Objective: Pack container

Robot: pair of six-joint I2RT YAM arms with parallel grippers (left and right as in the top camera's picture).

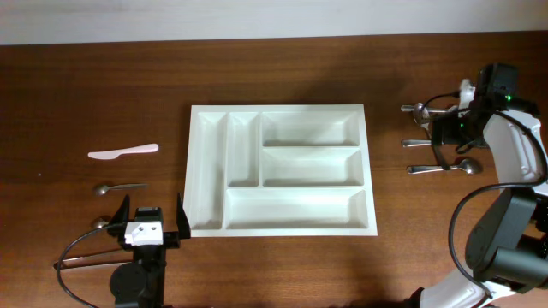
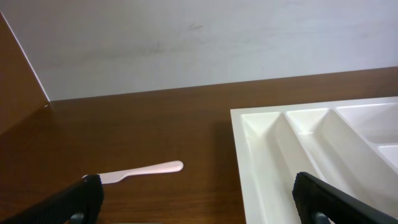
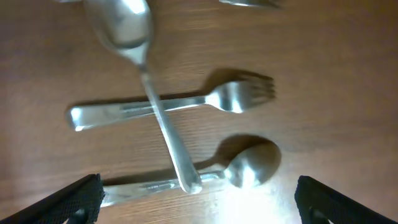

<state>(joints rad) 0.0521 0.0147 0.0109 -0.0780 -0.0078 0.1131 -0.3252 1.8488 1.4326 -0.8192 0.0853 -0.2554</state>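
The right gripper needs to move down and to the left in the overhead view, onto the spoon's handle between fork (image 3: 193, 102) and second spoon, since the spoon lies on top of both.
The container, a large white cutlery tray (image 1: 282, 109), lies empty in the middle of the table; its left corner shows in the left wrist view (image 2: 239, 134). My left gripper (image 1: 150, 219) is open and empty, raised at the tray's front-left corner (image 2: 199, 202). My right gripper (image 1: 442, 139) is open and empty above a cluster of metal cutlery at the far right. In the right wrist view a spoon (image 3: 127, 28) lies with its handle crossing a fork (image 3: 193, 102) and a second spoon (image 3: 249, 167); my open fingers (image 3: 199, 202) are just above them.
A pale plastic knife (image 1: 124, 152) lies left of the tray and also shows in the left wrist view (image 2: 143, 171). A small metal spoon (image 1: 118, 187) and another spoon (image 1: 101, 223) lie near my left gripper. A wall runs along the table's far edge.
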